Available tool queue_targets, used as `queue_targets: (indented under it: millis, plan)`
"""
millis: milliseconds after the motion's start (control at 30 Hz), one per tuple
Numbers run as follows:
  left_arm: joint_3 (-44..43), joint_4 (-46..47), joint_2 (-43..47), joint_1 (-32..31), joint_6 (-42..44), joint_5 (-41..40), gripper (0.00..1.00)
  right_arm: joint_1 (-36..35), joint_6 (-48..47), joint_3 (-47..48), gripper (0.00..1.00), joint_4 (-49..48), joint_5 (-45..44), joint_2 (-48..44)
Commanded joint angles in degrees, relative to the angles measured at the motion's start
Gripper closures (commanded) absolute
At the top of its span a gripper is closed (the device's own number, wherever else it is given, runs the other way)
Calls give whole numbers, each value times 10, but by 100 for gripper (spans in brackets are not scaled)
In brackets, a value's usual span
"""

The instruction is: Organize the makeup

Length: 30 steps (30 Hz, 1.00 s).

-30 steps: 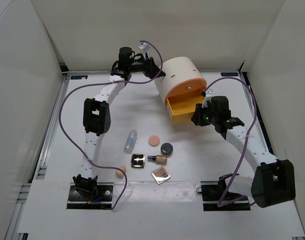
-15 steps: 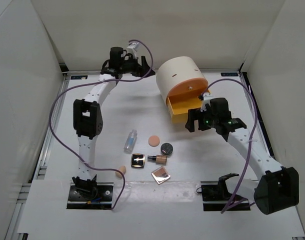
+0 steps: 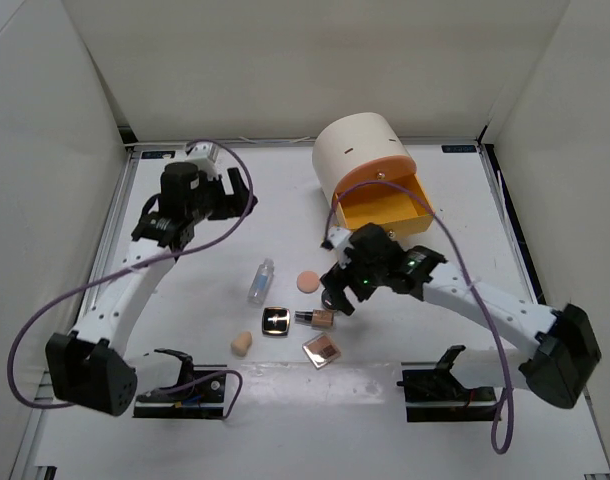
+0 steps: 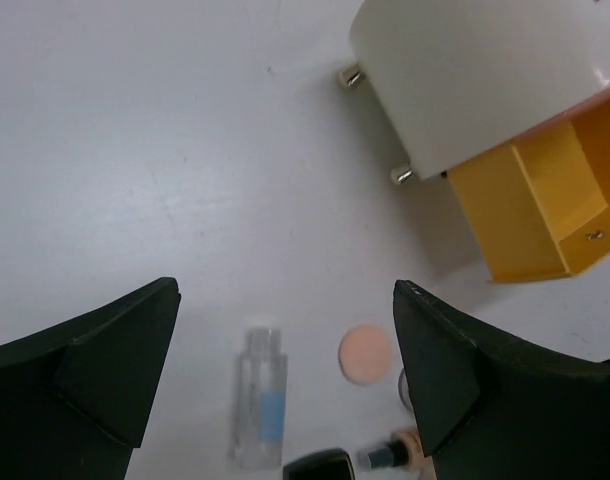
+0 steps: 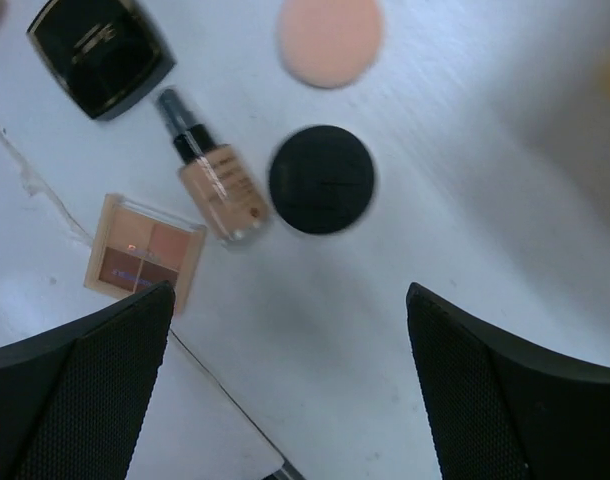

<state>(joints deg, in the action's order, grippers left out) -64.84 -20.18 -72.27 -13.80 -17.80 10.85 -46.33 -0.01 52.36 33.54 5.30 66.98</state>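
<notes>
The foundation bottle (image 3: 318,319) (image 5: 213,180) lies slanted below, so my right gripper needs to move down and to the left in the top view next and turn to straddle it.
The makeup lies in a loose cluster at mid-table. It includes a clear little bottle (image 3: 258,283) (image 4: 260,408), a peach puff (image 3: 307,281) (image 5: 330,38), a square black compact (image 3: 276,320) (image 5: 100,55), a foundation bottle (image 3: 318,319) (image 5: 213,180), a brown palette compact (image 3: 323,349) (image 5: 145,255) and a beige sponge (image 3: 241,344). The round black compact (image 5: 321,179) shows in the right wrist view. My right gripper (image 3: 338,292) (image 5: 290,295) hovers open just above it, holding nothing. My left gripper (image 3: 225,192) (image 4: 285,292) is open and empty, high over the table's left back.
The cream cylinder box (image 3: 363,158) (image 4: 475,70) stands at the back centre, its orange drawer (image 3: 385,210) (image 4: 545,200) pulled out toward the front. White walls enclose the table. A taped strip runs along the near edge (image 3: 315,385).
My right gripper has opened, left the drawer and swung left and forward over the makeup. My left arm has pulled back from beside the cylinder box to the left side.
</notes>
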Motion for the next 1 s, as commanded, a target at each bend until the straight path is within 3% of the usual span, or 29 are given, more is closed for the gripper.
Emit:
queue_targets:
  millis: [0,133,333,533,800,900,967]
  plan:
    - [56,-100,68,-17,-58,-80,2,-71,-46,24,3,-71,-27,58]
    - [125,-213,153,-35,-109,-134,2,-129,-103,43,18,-121,-14,153]
    - [146,-304,260,-41,-160,-171,2,-145,-127,43,18,-189,-39,214]
    - [156,-361,259,-41,-192,-185,2,-162,-141,39,25,-237,-99,262]
    - [156,-385,262,-41,-203,-196,1,-198,-124,10,33,-226,-137,286]
    - [153,-382,262,-41,-205,-196,2,-201,-113,1,45,-219,-146,293]
    - [151,-385,260,-41,-205,-196,2,-200,-113,2,59,-219,-158,293]
